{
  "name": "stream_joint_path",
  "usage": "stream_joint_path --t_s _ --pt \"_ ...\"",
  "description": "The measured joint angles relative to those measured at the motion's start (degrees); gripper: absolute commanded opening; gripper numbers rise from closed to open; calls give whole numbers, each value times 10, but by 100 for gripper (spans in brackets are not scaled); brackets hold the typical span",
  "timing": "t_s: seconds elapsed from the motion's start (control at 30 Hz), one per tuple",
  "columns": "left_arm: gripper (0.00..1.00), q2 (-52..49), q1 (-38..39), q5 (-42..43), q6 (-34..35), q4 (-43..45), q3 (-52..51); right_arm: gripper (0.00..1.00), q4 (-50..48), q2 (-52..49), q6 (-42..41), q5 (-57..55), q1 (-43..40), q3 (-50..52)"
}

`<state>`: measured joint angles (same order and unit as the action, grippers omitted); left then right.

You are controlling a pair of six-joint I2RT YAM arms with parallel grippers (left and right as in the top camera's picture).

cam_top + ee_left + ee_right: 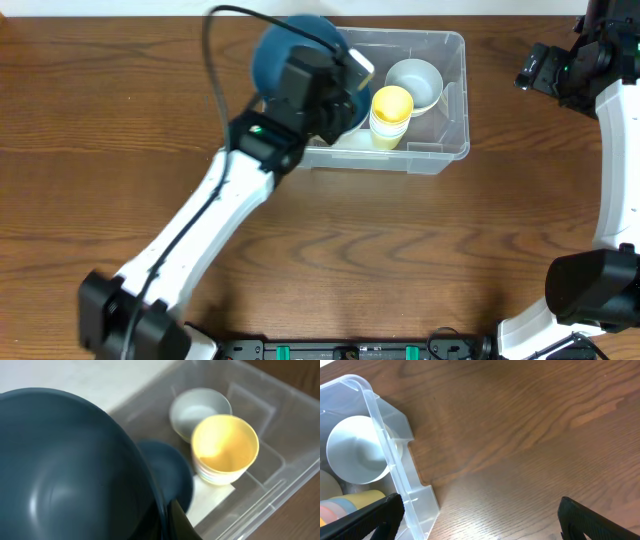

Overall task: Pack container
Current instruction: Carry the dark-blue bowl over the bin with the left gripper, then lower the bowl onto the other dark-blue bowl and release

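My left gripper will next lower over the dark blue bowl in the bin and release the held bowl's rim, as the bowl in the bin lies open beside the cups.
The clear plastic container (445, 150) stands at the back middle of the table. Inside it are a white bowl (414, 82), a stack of cups with a yellow one on top (391, 108) and a dark blue bowl (172, 477). My left gripper (335, 88) is shut on the rim of a larger dark blue bowl (285, 52), held tilted over the container's left end; that bowl (65, 470) fills the left half of the left wrist view. My right gripper (485, 527) is open above bare table just right of the container's wall (385, 435), with nothing between its fingers.
Brown wooden table (400, 260) lies all round the container. The right arm (610, 150) stands along the right edge. In the right wrist view the white bowl (357, 450) and the cup stack (350, 502) sit close behind the container's wall.
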<state>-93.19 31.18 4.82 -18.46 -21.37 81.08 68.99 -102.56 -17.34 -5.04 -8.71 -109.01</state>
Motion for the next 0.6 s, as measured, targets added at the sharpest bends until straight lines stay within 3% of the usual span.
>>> stream_joint_path --t_s 0.37,0.4,0.43,0.47,0.6 --pt "7 -110 8 2 -9 57 0 99 0 0 0 0 0 0" --pt "15 -117 8 2 -9 63 0 99 0 0 0 0 0 0" --pt "33 -123 8 2 -13 69 0 99 0 0 0 0 0 0" --pt "42 -126 8 2 -16 75 0 99 0 0 0 0 0 0" --pt "51 -128 8 2 -13 103 0 99 0 0 0 0 0 0"
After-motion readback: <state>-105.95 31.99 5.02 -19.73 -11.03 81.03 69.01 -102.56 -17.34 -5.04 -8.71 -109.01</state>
